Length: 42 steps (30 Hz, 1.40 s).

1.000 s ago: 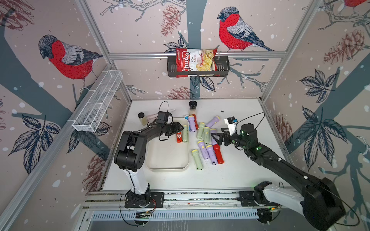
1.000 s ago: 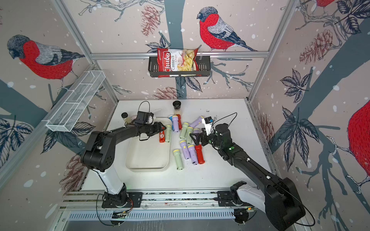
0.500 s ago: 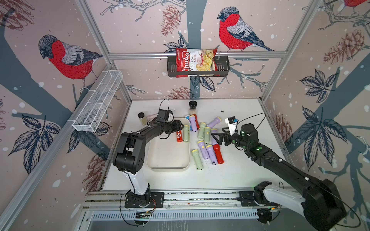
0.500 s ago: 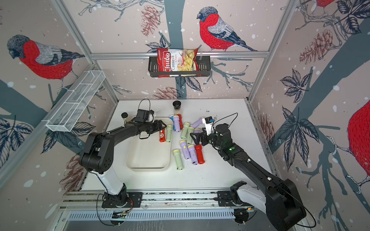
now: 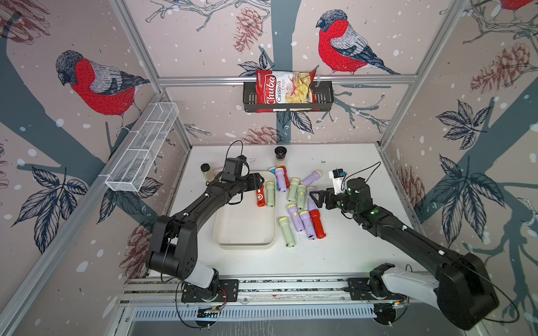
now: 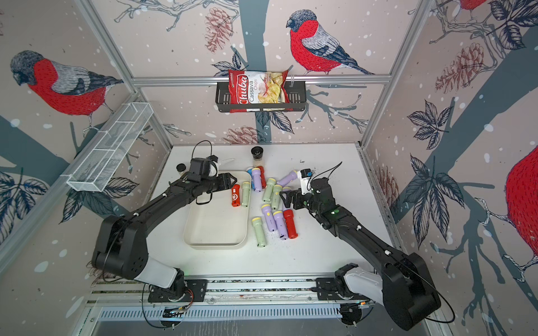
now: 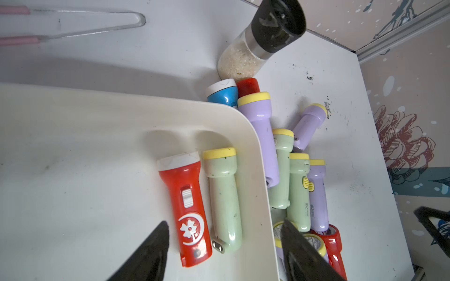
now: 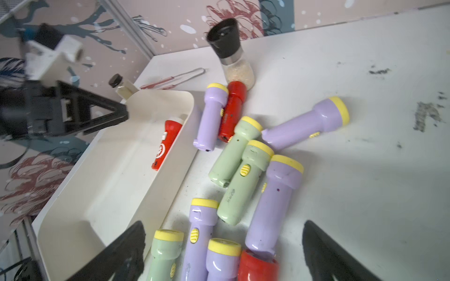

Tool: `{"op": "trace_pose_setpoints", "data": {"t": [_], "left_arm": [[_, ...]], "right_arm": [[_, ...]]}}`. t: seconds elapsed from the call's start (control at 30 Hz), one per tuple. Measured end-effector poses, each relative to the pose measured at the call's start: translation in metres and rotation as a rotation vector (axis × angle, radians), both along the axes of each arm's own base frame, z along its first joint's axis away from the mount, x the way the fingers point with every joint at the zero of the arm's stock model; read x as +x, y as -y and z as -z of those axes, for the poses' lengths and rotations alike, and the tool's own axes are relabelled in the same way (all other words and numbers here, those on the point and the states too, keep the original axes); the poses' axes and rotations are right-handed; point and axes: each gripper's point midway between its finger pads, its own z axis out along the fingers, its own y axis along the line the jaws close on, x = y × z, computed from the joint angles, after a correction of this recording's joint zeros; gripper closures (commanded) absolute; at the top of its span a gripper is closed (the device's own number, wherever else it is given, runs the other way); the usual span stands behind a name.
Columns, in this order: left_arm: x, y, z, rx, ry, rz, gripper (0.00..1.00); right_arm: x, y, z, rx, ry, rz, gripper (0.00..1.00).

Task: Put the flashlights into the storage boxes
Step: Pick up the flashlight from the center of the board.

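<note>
The right gripper draws back and lowers onto the handle of the near red flashlight next, since that flashlight lies below it and nearer my base.
The cream storage box (image 5: 244, 229) lies on the left half of the table. A red flashlight (image 5: 260, 197) and a pale green flashlight (image 5: 270, 194) lie side by side in its far right corner. My left gripper (image 5: 260, 183) hangs open above them (image 7: 225, 222) and holds nothing. One of its fingers is over the box floor and the other is over the rim. Several flashlights lie loose to the right of the box: lilac (image 5: 311, 178), green (image 5: 286, 231), red (image 5: 316, 223) and blue (image 5: 275, 177). My right gripper (image 5: 313, 198) stands wide open and empty over this pile (image 8: 224, 222).
Two black-capped glass jars (image 5: 280, 152) (image 5: 205, 170) stand behind the box and the pile. Pink-handled tongs (image 7: 73, 22) lie behind the box. A white wire rack (image 5: 144, 148) hangs on the left wall. A black basket (image 5: 323, 99) on the back wall holds a chips bag.
The left arm has risen over the box's far corner. The flashlights and the right arm have barely moved.
</note>
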Motion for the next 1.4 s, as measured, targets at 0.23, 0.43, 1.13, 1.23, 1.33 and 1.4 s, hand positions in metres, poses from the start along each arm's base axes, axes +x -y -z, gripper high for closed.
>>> {"op": "trace_pose_setpoints", "data": {"t": [0.23, 0.43, 1.13, 1.23, 1.33, 1.4], "left_arm": [[-0.016, 0.01, -0.006, 0.033, 0.05, 0.035, 0.3], [-0.016, 0.009, -0.005, 0.041, 0.05, 0.028, 0.31], [-0.017, 0.008, -0.003, 0.046, 0.049, 0.022, 0.31], [-0.018, 0.009, -0.003, 0.046, 0.048, 0.023, 0.31], [-0.017, 0.009, -0.002, 0.047, 0.046, 0.023, 0.31], [-0.018, 0.009, -0.002, 0.047, 0.046, 0.023, 0.31]], "right_arm": [[-0.004, 0.029, 0.051, -0.037, -0.221, 0.113, 0.01], [-0.028, 0.034, 0.095, -0.147, -0.415, 0.12, 0.08], [-0.097, 0.011, 0.139, -0.299, -0.646, -0.027, 0.41], [-0.101, 0.015, 0.143, -0.336, -0.659, -0.021, 0.42], [-0.103, 0.018, 0.145, -0.366, -0.668, -0.012, 0.45], [-0.102, 0.019, 0.146, -0.385, -0.669, -0.006, 0.46]]}}
